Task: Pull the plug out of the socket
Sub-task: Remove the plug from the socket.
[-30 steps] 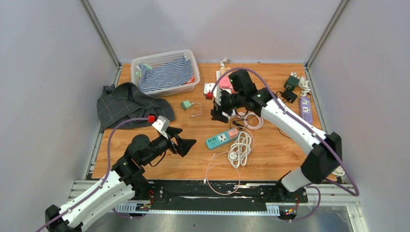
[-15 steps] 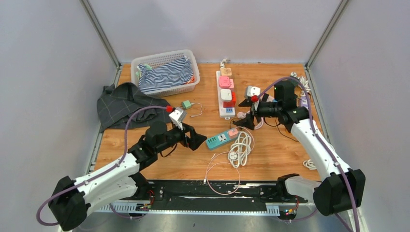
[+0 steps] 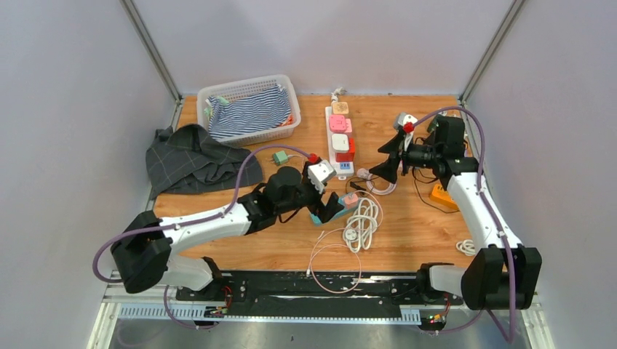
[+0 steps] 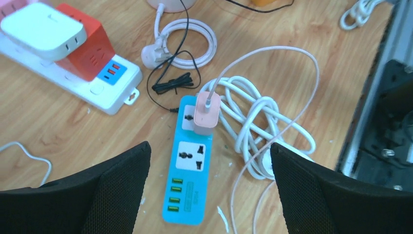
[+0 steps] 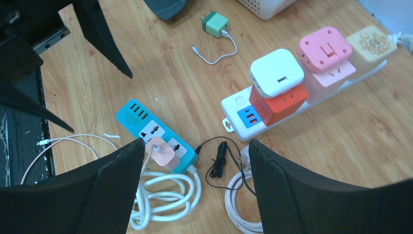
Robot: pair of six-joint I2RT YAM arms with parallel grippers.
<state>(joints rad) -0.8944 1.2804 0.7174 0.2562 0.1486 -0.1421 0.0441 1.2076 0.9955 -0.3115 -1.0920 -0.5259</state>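
Note:
I will next lower my right gripper to the left in the top view and turn it to straddle the pink plug, which is still seated and lies below and back from my gripper.
A teal power strip [image 4: 187, 180] lies on the wooden table with a pink plug [image 4: 207, 111] seated in its end socket; a thin pink cable runs from the plug. My left gripper [image 4: 209, 146] hovers open right over this strip, one finger on each side, touching nothing. From above, the left gripper [image 3: 331, 205] covers most of the strip, and the pink plug [image 3: 351, 198] shows just beside it. My right gripper [image 3: 383, 161] hangs open farther right and back, empty. Its wrist view looks down on the pink plug [image 5: 160, 152] and the teal strip [image 5: 141, 122].
A long white power strip [image 3: 339, 169] carrying pink, red and white adapters lies behind. A white coiled cable [image 3: 364, 222] sits beside the teal strip. A basket [image 3: 244, 82] of striped cloth, a grey garment [image 3: 193, 160] and a green charger [image 3: 280, 157] lie to the left.
My left arm has swung right and forward until its gripper is over the teal strip. The right arm has drawn back from the white power strip toward the right side.

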